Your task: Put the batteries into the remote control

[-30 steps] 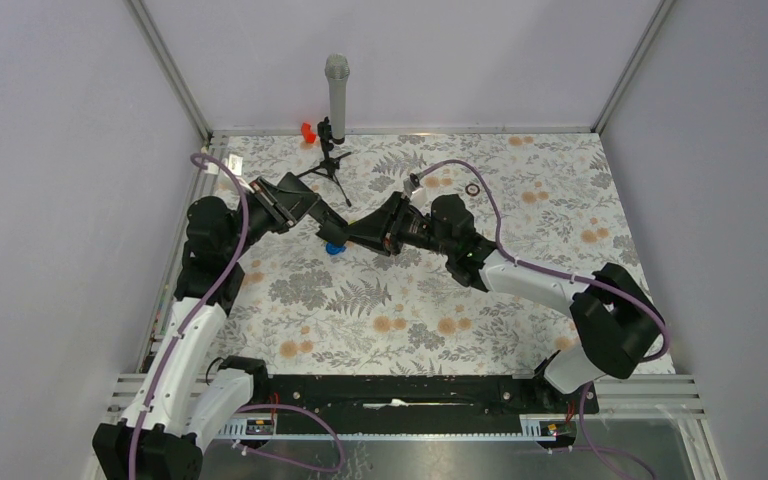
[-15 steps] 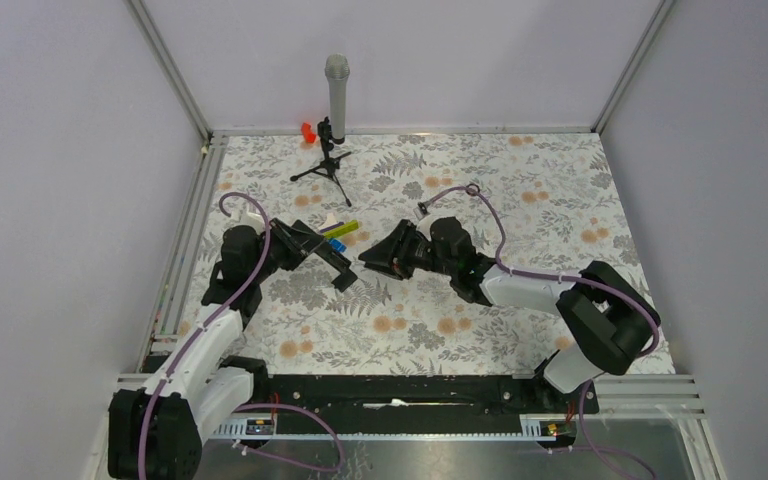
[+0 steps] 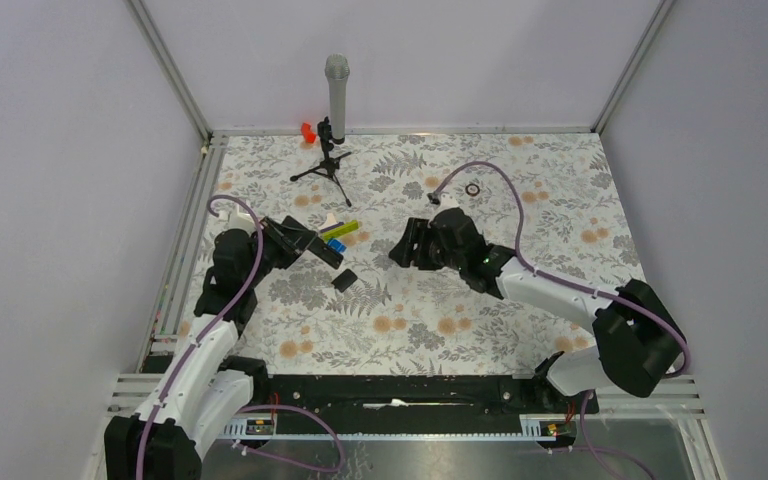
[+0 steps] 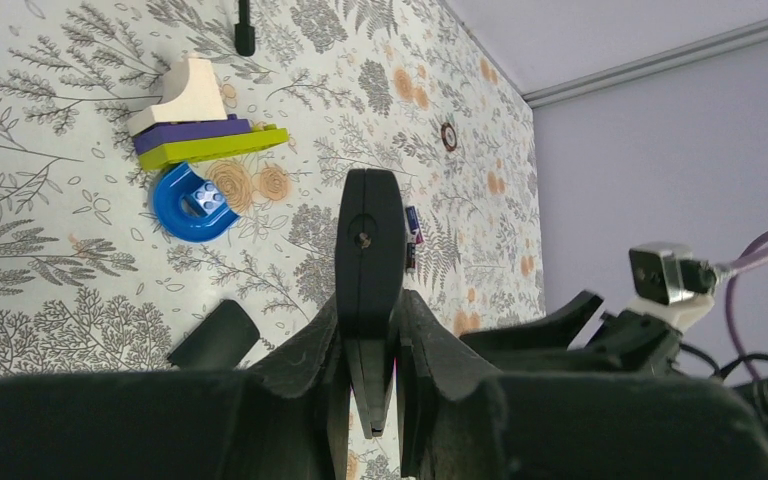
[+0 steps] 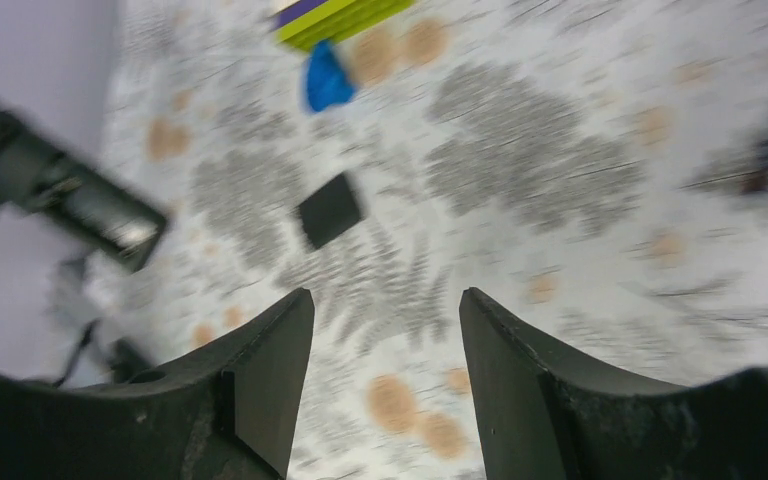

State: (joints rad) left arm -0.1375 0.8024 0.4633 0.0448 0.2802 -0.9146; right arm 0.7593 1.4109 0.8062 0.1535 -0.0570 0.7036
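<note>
The open right gripper goes down and toward the right in the right wrist view next, onto the small battery-like object (image 5: 765, 168), which lies off to that side.
My left gripper (image 3: 308, 246) is shut on the remote control (image 3: 324, 254), a slim black bar held edge-up between the fingers in the left wrist view (image 4: 368, 240). A small flat black square piece (image 3: 343, 281) lies on the table just beyond it and also shows in both wrist views (image 4: 214, 337) (image 5: 329, 210). My right gripper (image 3: 403, 252) is open and empty above the table, jaws wide apart (image 5: 385, 305). A small battery-like object (image 4: 413, 226) lies past the remote's tip. The right wrist view is motion-blurred.
A cream, purple and green block stack (image 3: 338, 230) and a blue arch block (image 3: 337, 244) lie near the left gripper. A grey microphone (image 3: 336, 90) stands at the back, with a red piece (image 3: 307, 131) beside it. A small ring (image 3: 472, 188) lies back right.
The two grippers, close together a second ago, have drawn apart. The left one came nearer with the remote. The right one pulled back to the right. The black square piece now lies alone.
</note>
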